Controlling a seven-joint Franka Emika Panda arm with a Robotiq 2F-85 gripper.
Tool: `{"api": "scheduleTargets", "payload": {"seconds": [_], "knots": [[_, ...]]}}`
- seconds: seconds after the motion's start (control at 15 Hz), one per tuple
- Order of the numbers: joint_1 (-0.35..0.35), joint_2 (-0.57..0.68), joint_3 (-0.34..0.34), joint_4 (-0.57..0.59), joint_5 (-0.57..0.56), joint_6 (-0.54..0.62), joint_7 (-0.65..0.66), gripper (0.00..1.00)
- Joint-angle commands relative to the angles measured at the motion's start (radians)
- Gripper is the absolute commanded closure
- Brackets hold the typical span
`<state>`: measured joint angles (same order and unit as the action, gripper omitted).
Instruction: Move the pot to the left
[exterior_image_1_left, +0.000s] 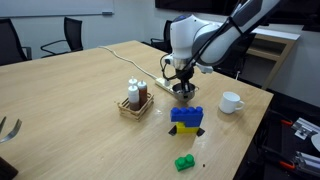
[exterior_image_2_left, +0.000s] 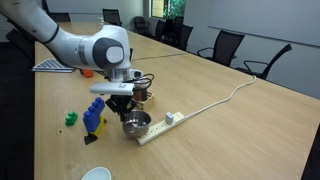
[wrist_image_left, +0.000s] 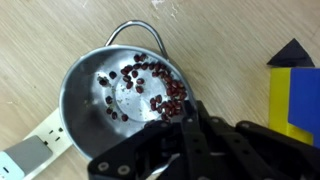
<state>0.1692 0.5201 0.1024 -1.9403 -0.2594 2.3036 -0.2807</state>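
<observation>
My gripper carries the pot (wrist_image_left: 110, 85) toward the wooden basket next, since open table lies beside my gripper on that side. It then lowers the pot there.
The pot (wrist_image_left: 110, 85) is a small round shiny metal bowl with a thin wire handle and small red beans inside. It hangs in my gripper just above the wooden table next to a white power strip and shows in both exterior views (exterior_image_1_left: 184, 91) (exterior_image_2_left: 135, 124). My gripper (wrist_image_left: 187, 112) holds it from above and is carrying it sideways, its two fingers close together across the pot's near rim. In both exterior views the gripper (exterior_image_1_left: 183, 82) (exterior_image_2_left: 124, 103) sits right on top of the pot. The rim under the fingers is hidden.
A white power strip (exterior_image_2_left: 160, 127) with its cable lies beside the pot. A blue and yellow block stack (exterior_image_1_left: 186, 119) stands close by, with a green block (exterior_image_1_left: 184, 162) further off. A white mug (exterior_image_1_left: 231, 102) and a wooden basket with bottles (exterior_image_1_left: 135, 100) flank the pot.
</observation>
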Motion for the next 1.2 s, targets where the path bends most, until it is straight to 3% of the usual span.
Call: {"api": "scheduleTargets", "payload": {"seconds": [0.0, 0.33, 1.0, 1.07, 1.13], "knots": [[-0.008, 0.041, 0.041, 0.081, -0.009, -0.055, -0.111, 0.99], [-0.001, 0.082, 0.084, 0.141, -0.001, -0.058, -0.190, 0.99], [-0.050, 0.145, 0.103, 0.185, 0.063, -0.076, -0.255, 0.99], [-0.051, 0.146, 0.102, 0.188, 0.068, -0.082, -0.256, 0.69], [-0.054, 0.147, 0.103, 0.191, 0.076, -0.090, -0.258, 0.68]]}}
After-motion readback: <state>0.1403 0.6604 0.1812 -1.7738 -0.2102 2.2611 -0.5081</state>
